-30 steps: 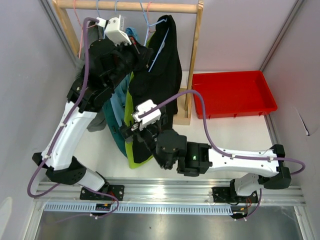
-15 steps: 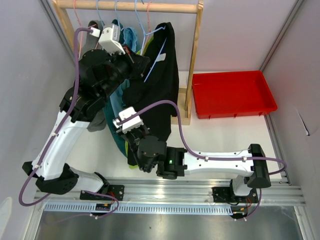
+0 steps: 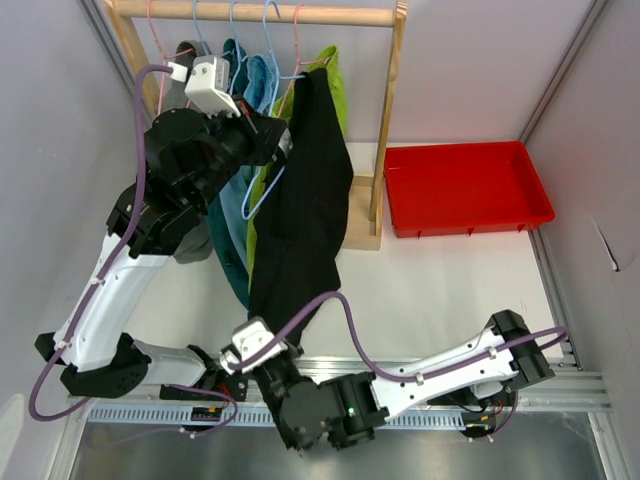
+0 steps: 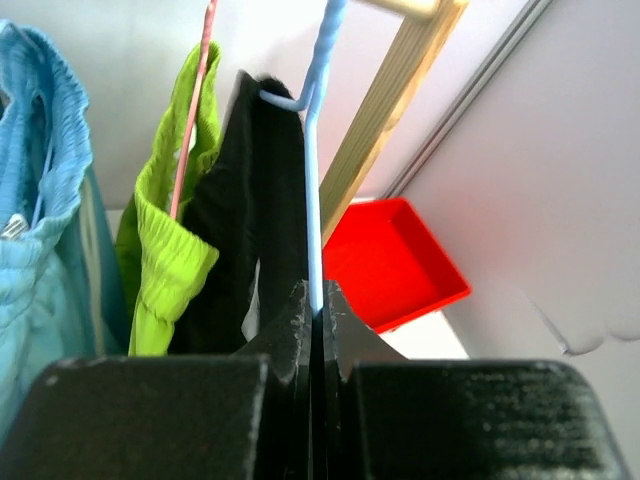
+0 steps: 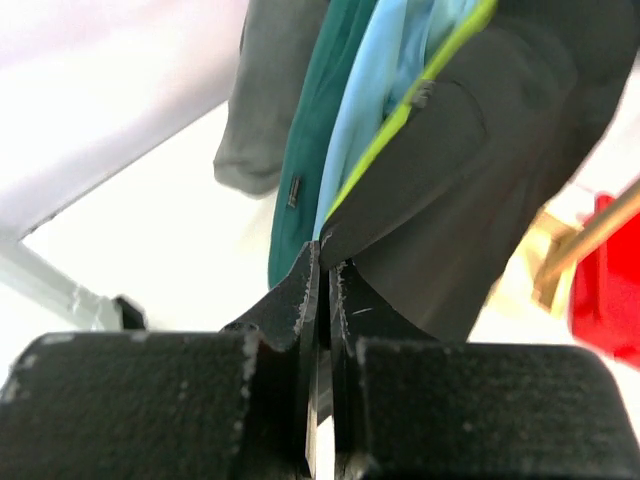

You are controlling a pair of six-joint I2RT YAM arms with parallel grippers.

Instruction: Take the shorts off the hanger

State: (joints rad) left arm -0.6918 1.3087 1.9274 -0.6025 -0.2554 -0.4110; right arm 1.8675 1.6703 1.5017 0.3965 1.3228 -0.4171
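The bare rail end [image 3: 362, 16] is farther out, to the left gripper's right in the top view, so the left gripper needs to carry the hanger outward onto it next and let go.
The black shorts [image 3: 300, 210] hang from a light blue hanger [image 4: 315, 190] on the wooden rail and are stretched down toward the near edge. My left gripper [image 4: 315, 298] is shut on the hanger's wire just below the waistband, up by the rail [image 3: 283, 143]. My right gripper [image 5: 325, 258] is shut on the lower hem corner of the black shorts [image 5: 480, 170], low near the arm bases [image 3: 262, 328]. Lime green shorts [image 4: 165, 250], light blue shorts [image 5: 365, 100], dark teal shorts [image 5: 310, 150] and grey shorts [image 5: 265, 110] hang beside them.
The wooden rack's rail [image 3: 250, 13] runs across the back, with its right post [image 3: 385, 120] standing just right of the black shorts. A red tray [image 3: 465, 185] lies on the table at the right. Grey walls close in on both sides.
My right gripper has shut on the black shorts' hem and drawn back toward the near edge, pulling the cloth taut. The left arm has shifted slightly left, still holding the hanger.
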